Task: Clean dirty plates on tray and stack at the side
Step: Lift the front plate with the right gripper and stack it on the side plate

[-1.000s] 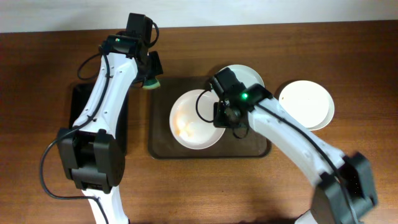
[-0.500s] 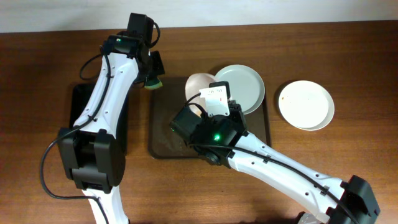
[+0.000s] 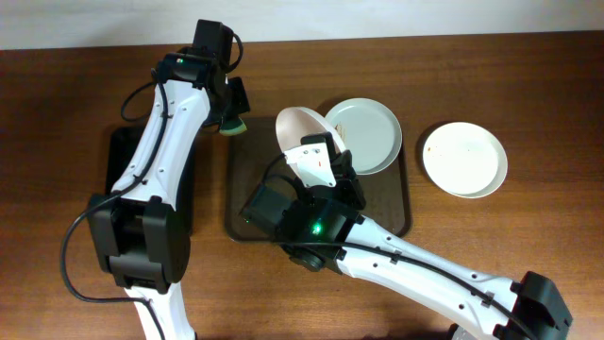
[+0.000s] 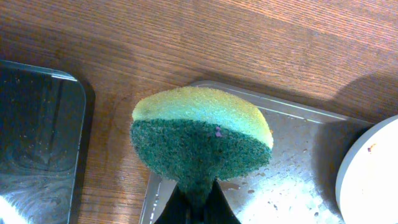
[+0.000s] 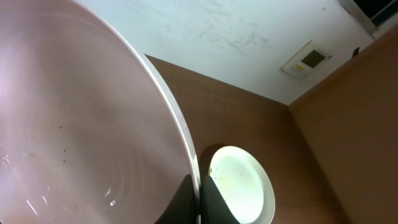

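Observation:
I should next swing my right gripper over the other white plate (image 3: 465, 160) (image 5: 239, 185), which is to its right in the overhead view. Then I should level my on-edge plate, lower it and let go.
My right gripper (image 5: 200, 198) is shut on the rim of a white plate (image 5: 81, 130) and holds it tilted on edge above the dark brown tray (image 3: 392, 215); the plate also shows in the overhead view (image 3: 304, 129). A pale blue-green plate (image 3: 368, 134) lies on the tray's far right corner. Another white plate (image 3: 464, 159) sits on the table right of the tray. My left gripper (image 4: 198, 202) is shut on a yellow-and-green sponge (image 4: 202, 140) above the tray's far left corner (image 4: 286, 186); the sponge shows in the overhead view (image 3: 232, 125).
A smaller black tray (image 3: 123, 156) lies left of the brown tray, under the left arm. The brown tray surface is wet in the left wrist view. The wooden table (image 3: 528, 255) ends at a white wall at the back.
The right arm has lifted the white plate off the tray and tipped it up on edge toward the tray's far side. The left arm and sponge have not moved.

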`<state>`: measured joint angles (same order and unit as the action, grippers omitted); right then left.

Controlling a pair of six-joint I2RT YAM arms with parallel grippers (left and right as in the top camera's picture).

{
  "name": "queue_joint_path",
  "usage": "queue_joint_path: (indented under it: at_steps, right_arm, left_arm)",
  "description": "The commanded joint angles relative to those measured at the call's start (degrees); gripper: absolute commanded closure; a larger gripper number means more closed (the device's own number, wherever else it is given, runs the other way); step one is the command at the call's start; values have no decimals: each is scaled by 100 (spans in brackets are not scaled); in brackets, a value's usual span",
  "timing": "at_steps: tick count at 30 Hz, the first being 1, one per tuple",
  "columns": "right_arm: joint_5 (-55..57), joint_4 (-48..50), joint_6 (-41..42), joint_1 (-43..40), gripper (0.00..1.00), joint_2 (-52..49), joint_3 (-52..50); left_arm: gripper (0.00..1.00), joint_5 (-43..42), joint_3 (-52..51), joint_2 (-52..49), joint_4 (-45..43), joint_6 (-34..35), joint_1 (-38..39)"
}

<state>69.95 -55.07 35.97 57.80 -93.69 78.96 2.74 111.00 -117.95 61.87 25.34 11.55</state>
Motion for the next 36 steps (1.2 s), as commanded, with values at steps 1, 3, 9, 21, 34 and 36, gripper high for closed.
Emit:
queue_joint_path:
  at_steps: [1,3,9,21,34,36]
  right_arm:
    - [278,17,48,33,96,31,87]
    - [275,17,50,33,96,31,87]
    - [-975,-11,55,26,96,33,87]
    - [-5110,-920,-13,-3388,96,848,1121]
    - [-6295,-549,-721,-7359,96,-1016,962]
    - [-6227,-396,-721,-7407,96,-1314,960]
  left_arm:
    - [99,-66,48,81,-11,94,-7]
    - [99,-66,48,81,-11,94,-7]
    - [99,-66,48,81,11,92,-7]
    - [99,-68,48,81,55,92,-4]
    - [99,-46,48,81,140,87,-4]
    - [99,-46,48,81,140,87,-4]
